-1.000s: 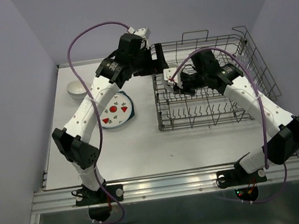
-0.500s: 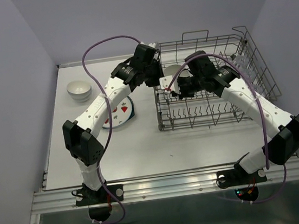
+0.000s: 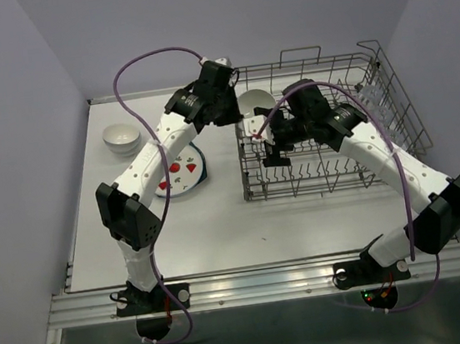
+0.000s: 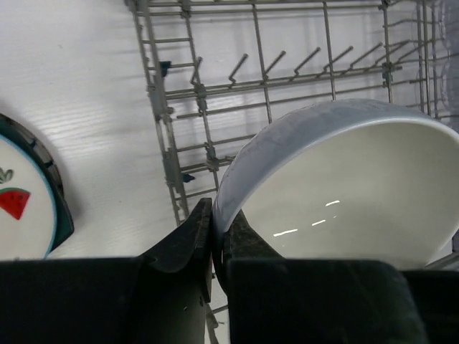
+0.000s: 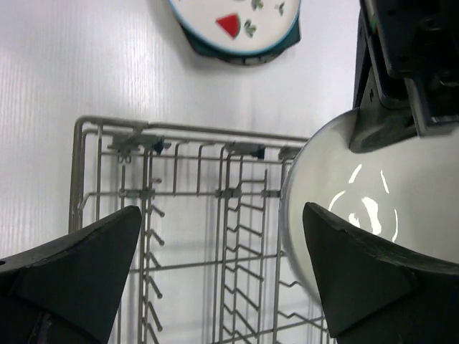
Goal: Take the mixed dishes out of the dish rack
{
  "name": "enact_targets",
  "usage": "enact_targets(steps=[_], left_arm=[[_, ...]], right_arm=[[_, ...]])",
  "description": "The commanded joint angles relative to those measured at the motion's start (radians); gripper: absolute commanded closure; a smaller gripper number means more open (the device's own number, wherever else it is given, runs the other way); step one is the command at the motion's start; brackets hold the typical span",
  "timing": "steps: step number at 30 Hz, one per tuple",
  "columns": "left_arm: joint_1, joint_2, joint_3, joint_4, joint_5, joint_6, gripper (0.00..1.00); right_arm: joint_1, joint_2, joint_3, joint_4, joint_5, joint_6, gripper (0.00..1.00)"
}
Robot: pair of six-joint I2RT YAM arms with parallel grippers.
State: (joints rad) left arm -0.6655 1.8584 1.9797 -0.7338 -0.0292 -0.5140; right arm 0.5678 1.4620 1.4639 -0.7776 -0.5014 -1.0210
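My left gripper holds a bowl that needs to go left in the top view, then down onto the stacked white bowls. I should let go of it there, because the matching bowls are there.
A small white bowl [image 3: 255, 99] hangs tilted over the back left corner of the grey wire dish rack [image 3: 331, 178]. My left gripper [image 3: 239, 109] is shut on it, and the left wrist view shows both fingers pinching the bowl's [image 4: 344, 186] rim at the left gripper [image 4: 215, 223]. My right gripper [image 3: 267, 144] stands wide open just in front of the bowl, above the rack's tines. In the right wrist view the bowl [image 5: 323, 201] is beside the right-hand finger [image 5: 373, 279], and nothing lies between the right gripper's [image 5: 222, 276] fingers.
A watermelon plate [image 3: 178, 171] lies on a dark teal dish [image 3: 201, 171] on the table left of the rack. White bowls [image 3: 122, 137] sit stacked at the far left. The rack's taller wire side section [image 3: 392, 89] rises on the right.
My left gripper came in and shut on the bowl's rim. The right gripper, which held the bowl, has opened and let go. The bowl has risen slightly toward the back.
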Motion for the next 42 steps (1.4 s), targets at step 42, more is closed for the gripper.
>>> enact_targets(steps=[42], left_arm=[[0.889, -0.004, -0.231, 0.159, -0.077, 0.002, 1.00]], right_arm=[[-0.002, 0.064, 0.027, 0.371, 0.362, 0.394, 0.00]])
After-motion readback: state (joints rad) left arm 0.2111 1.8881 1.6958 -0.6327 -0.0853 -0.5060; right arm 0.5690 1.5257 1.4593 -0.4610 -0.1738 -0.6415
